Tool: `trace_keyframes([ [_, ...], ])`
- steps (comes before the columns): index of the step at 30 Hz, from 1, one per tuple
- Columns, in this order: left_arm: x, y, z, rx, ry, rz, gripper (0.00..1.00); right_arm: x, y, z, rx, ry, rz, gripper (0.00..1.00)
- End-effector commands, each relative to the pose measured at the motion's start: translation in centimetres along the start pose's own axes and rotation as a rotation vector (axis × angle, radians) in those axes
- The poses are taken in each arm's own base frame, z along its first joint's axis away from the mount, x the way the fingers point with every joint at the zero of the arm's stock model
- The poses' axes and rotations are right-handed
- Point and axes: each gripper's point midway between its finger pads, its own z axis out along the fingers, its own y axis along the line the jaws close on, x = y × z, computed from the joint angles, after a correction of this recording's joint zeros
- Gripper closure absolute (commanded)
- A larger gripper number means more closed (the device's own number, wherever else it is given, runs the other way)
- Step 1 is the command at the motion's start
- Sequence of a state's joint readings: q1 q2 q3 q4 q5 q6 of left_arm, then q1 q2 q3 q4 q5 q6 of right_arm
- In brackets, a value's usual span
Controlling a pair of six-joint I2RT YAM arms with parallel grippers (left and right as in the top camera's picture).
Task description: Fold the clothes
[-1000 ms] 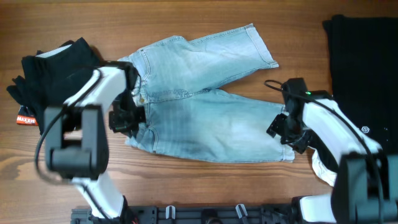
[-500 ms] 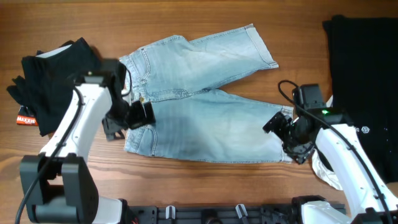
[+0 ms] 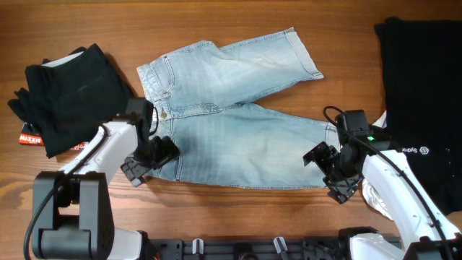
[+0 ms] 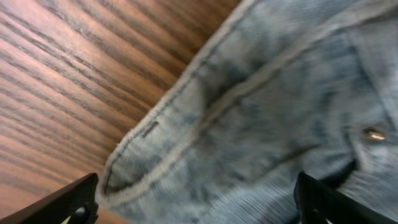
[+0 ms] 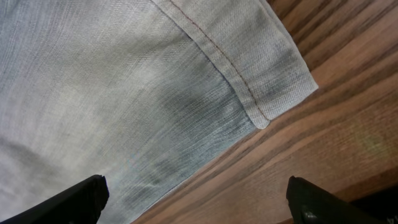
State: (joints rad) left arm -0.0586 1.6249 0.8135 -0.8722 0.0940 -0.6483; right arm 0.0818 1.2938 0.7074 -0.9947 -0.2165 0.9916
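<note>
My right gripper is still above the cloth with its fingers open. It should go down next onto the near leg's hem corner (image 3: pixel 324 185) (image 5: pixel 278 111) below it.
The clothes in play are pale blue denim shorts (image 3: pixel 231 137), spread flat in the middle of the wooden table, with the waistband at the left and both legs pointing right. My left gripper (image 3: pixel 153 160) is open over the waistband's near corner (image 4: pixel 155 168) and holds nothing. At the lower leg's hem corner (image 5: pixel 280 81), my right gripper (image 3: pixel 326 173) is open too, hovering over the cloth edge and bare wood. Each wrist view shows only the dark fingertips (image 4: pixel 68 205) (image 5: pixel 68 202) at the bottom corners.
A pile of black garments (image 3: pixel 65 94) with a red tag (image 3: pixel 30 136) lies at the left. A large black garment (image 3: pixel 422 87) covers the right edge. A black rack (image 3: pixel 238 249) runs along the table's near edge.
My left gripper has opened and let go of the shorts, and my right gripper has opened wider. Each has drawn back toward the near edge of the table. The shorts lie flat.
</note>
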Motion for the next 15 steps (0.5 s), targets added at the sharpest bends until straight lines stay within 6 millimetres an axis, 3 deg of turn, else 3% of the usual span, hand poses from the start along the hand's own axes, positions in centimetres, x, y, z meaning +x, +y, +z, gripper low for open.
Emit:
trace_keyframes([
  [1, 0.5, 1.1, 0.9, -0.03, 0.002, -0.028, 0.39, -0.3, -0.1, -0.1, -0.001, -0.016, 0.036, 0.04],
  [2, 0.5, 1.1, 0.9, -0.03, 0.003, -0.028, 0.68, -0.3, 0.0, -0.1, -0.003, -0.018, 0.035, 0.03],
  [3, 0.5, 1.1, 0.9, -0.03, 0.002, -0.028, 0.9, -0.4, 0.0, -0.1, -0.006, -0.02, 0.033, 0.03],
  [4, 0.5, 1.1, 0.9, -0.03, 0.003, -0.028, 0.96, -0.4, 0.0, -0.1, -0.005, -0.024, 0.033, 0.03],
  [11, 1.6, 2.1, 0.8, -0.072, 0.05, -0.022, 0.96, -0.4, -0.2, 0.0, 0.006, -0.025, 0.035, 0.03],
  [15, 2.1, 2.6, 0.7, -0.088, 0.068, 0.023, 0.87, 0.5, -2.0, 1.4, 0.051, 0.009, 0.065, 0.03],
])
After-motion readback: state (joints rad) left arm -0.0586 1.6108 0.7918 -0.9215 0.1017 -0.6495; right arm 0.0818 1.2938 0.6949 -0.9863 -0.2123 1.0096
